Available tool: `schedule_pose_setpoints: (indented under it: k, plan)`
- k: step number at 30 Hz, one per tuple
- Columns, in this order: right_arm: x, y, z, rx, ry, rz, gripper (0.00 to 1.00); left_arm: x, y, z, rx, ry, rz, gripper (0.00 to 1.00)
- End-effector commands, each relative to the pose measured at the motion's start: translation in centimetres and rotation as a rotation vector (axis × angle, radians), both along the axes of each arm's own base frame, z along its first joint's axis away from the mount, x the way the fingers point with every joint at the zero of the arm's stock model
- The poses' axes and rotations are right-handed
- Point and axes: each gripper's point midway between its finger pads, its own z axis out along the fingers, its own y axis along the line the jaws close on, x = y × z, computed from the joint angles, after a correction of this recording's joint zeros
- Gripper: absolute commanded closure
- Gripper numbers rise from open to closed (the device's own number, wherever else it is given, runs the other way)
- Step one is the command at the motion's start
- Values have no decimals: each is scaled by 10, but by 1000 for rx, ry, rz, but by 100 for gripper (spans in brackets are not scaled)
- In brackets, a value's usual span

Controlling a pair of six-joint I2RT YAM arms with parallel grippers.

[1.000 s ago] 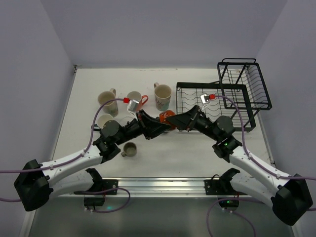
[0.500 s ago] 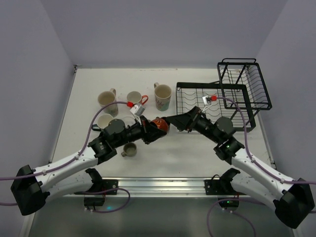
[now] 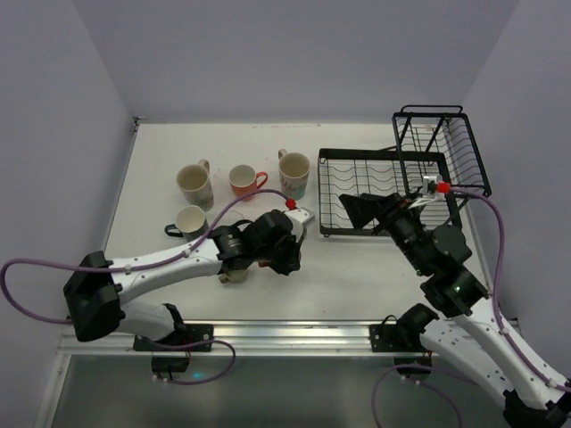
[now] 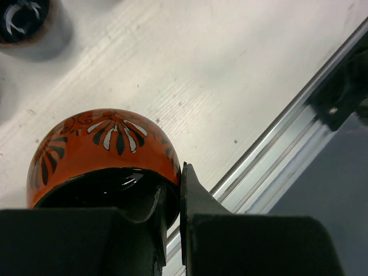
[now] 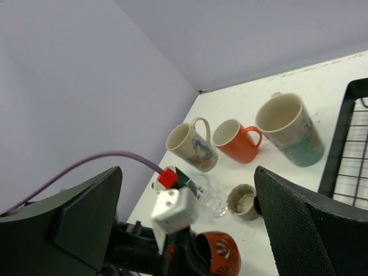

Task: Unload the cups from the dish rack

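The orange-red cup (image 4: 103,144) goes down onto the bare tabletop below next. My left gripper tilts it upright because it hangs slanted, then releases the cup's rim.
My left gripper (image 4: 171,184) is shut on the rim of an orange-red patterned cup (image 4: 103,144), one finger inside it and one outside. In the top view the left gripper (image 3: 287,257) hides that cup, low over the table near the front rail. My right gripper (image 3: 355,209) stands open over the flat tray of the black wire dish rack (image 3: 384,162), holding nothing. The right wrist view looks between the right gripper's (image 5: 187,172) fingers at the orange-red patterned cup (image 5: 221,253). Several cups stand on the table to the left.
On the table are a cream mug (image 3: 194,181), an orange mug (image 3: 243,181), a tall patterned mug (image 3: 294,174), a dark teal cup (image 3: 189,218) and a small beige cup (image 3: 234,269). A clear glass (image 5: 207,192) stands among them. The raised basket (image 3: 442,152) is at the back right.
Both grippers held the orange-red patterned cup a second ago. The right gripper opened and drew back right over the rack. The left arm carried the cup down and toward the front.
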Motion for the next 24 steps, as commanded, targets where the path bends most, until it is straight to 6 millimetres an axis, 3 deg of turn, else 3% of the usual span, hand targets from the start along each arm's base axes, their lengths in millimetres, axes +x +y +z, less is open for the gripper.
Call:
schedule_pose_setpoints:
  k: [1, 10, 16, 24]
  plan:
    - [0, -33, 14, -61, -53, -147, 1, -3, 2, -18, 150, -13, -50, 100]
    - [-21, -75, 30, -40, -132, -266, 1, 5, 4, -55, 285, 12, -40, 100]
    - [-25, -83, 28, -35, -139, -288, 1, 4, 2, -75, 325, 37, -50, 100]
    - [-26, -85, 27, -39, -135, -295, 1, 7, 3, -84, 353, 36, -44, 78]
